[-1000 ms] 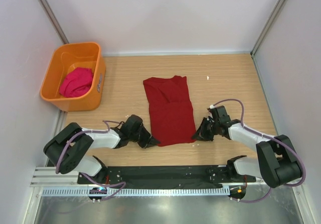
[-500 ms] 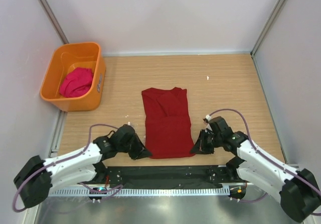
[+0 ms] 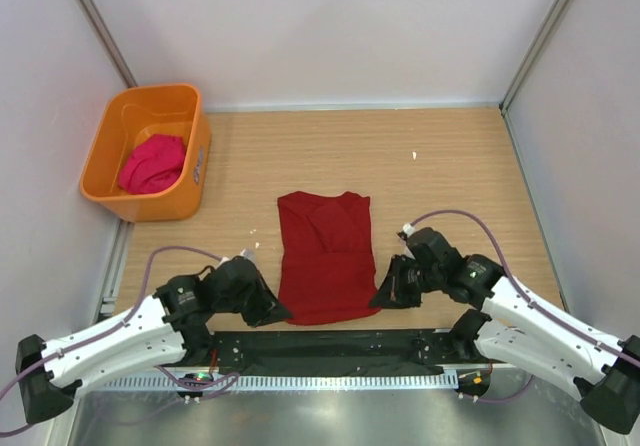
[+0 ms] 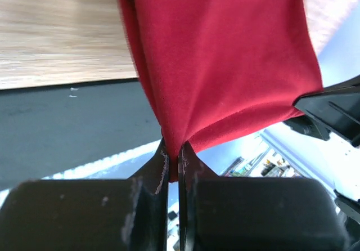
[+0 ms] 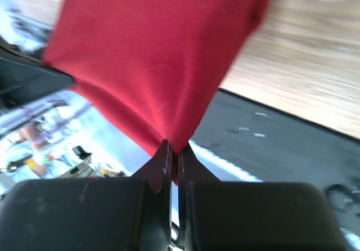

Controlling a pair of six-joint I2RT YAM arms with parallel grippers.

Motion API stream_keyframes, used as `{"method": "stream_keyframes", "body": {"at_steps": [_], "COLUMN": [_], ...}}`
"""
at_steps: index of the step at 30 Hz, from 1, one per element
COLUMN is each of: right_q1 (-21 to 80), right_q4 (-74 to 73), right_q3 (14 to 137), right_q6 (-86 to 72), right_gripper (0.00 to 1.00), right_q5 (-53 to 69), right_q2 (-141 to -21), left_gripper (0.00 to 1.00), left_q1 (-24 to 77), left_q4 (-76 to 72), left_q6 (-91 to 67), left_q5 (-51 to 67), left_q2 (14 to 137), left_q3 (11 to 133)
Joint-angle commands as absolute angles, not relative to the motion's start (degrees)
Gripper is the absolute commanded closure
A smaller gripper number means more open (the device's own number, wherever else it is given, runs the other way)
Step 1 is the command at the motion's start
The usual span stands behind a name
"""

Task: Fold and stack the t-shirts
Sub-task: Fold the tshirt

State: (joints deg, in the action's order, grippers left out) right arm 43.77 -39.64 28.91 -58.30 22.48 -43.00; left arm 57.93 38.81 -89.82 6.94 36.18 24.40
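The robot's right hand next carries the shirt's pinched corner outward, down onto the shirt's far end (image 3: 355, 201), and lets it go, because that end already lies on the table.
The dark crimson t-shirt (image 3: 325, 256) hangs stretched between both arms, its far end with the neckline trailing on the wood. My left gripper (image 3: 280, 313) is shut on the near left corner of the crimson t-shirt (image 4: 219, 65), the cloth pinched between its fingertips. On the other side my right gripper (image 3: 377, 301) is shut on the near right corner of the same crimson t-shirt (image 5: 157, 59). The near edge sits raised just short of the black strip at the table's front. A magenta-pink t-shirt (image 3: 152, 163) lies crumpled inside the orange tub (image 3: 128, 206) at the back left.
The black strip (image 3: 330, 344) and a metal rail run along the table's near edge below the arms. White walls close in the left, back and right sides. A small white speck (image 3: 414, 155) lies on the wood at the back right.
Both grippers have pulled the crimson t-shirt toward the near edge and lifted its near corners; the arms have drawn back and the shirt has slid nearer and a little left.
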Motion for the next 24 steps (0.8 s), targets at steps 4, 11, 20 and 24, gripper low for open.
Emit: {"method": "stream_keyframes", "body": {"at_steps": [4, 11, 20, 24], "right_q1": [42.9, 29.6, 21.3, 18.7], "right_q4": [-45.1, -45.2, -48.1, -48.3], "right_q3": [43.5, 51.0, 64.8, 68.0], "right_q6": [-57.0, -47.4, -39.6, -38.9], "right_gripper": [0.99, 0.99, 0.99, 0.99], "right_q5": [21.5, 30.1, 36.0, 38.5], "right_q2": [-51.0, -61.1, -75.6, -80.1], "left_gripper": [1.00, 1.00, 1.00, 1.00], "left_q1": [51.2, 32.5, 24.0, 20.9], "left_q4": [50.6, 46.8, 46.8, 47.6], "left_q6": [-77.5, -64.0, -54.8, -52.7], "left_q5": [2.5, 16.3, 22.2, 23.8], "left_q2": [43.9, 56.3, 73.8, 79.3], "left_q3": [40.7, 48.3, 63.6, 69.1]}}
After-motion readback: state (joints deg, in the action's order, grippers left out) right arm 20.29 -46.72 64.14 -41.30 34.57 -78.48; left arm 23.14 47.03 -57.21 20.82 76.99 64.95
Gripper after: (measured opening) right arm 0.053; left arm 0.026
